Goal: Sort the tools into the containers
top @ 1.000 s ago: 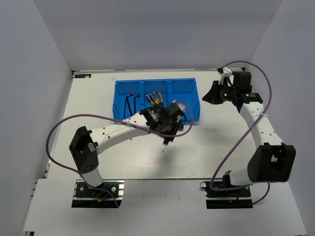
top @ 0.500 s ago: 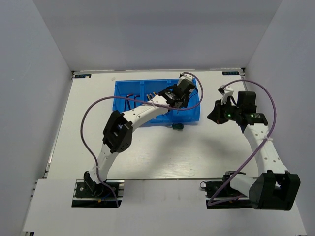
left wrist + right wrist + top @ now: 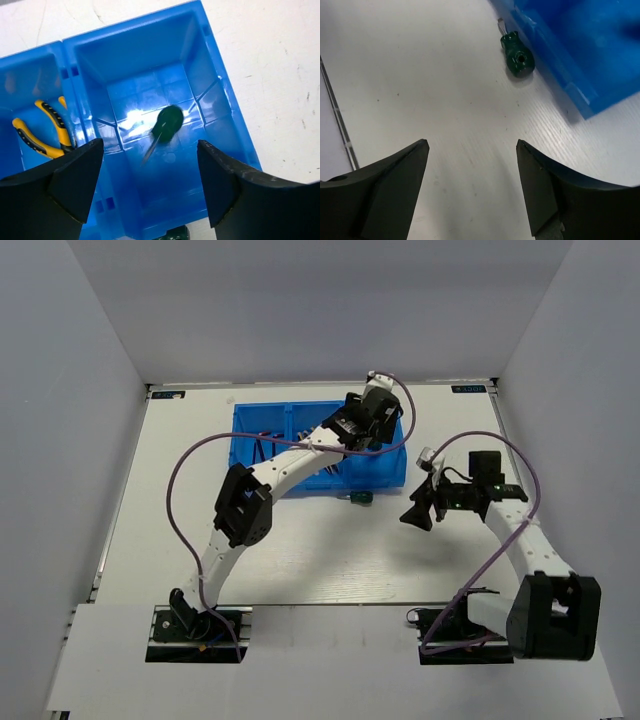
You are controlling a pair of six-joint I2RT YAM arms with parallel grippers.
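Observation:
The second screwdriver's green handle (image 3: 361, 497) (image 3: 518, 56) lies below my right gripper's fingers and toward the left in the top view, so I will move my right gripper down and to that side onto it.
The blue tray (image 3: 237, 440) lies at the back of the table. My left gripper (image 3: 368, 423) hangs open over its right compartment (image 3: 150, 65). A green-handled screwdriver (image 3: 167, 125) lies blurred and free on that compartment's floor, below the fingers. Yellow-handled pliers (image 3: 47, 132) rest in the middle compartment. A dark hex key (image 3: 262, 442) shows in the left compartment. A second green-handled screwdriver (image 3: 360, 498) (image 3: 517, 54) lies on the table against the tray's front wall. My right gripper (image 3: 415, 515) (image 3: 472, 142) is open and empty, low over bare table to the right of that screwdriver.
The left arm arches over the tray's front wall and hides part of the middle compartment. A purple cable loops above each arm. Grey walls close in the table at the back and both sides.
The left gripper carried a screwdriver from the table up over the right compartment and opened; the screwdriver lies loose inside. The right gripper swung down and to the front, toward the other screwdriver, and opened.

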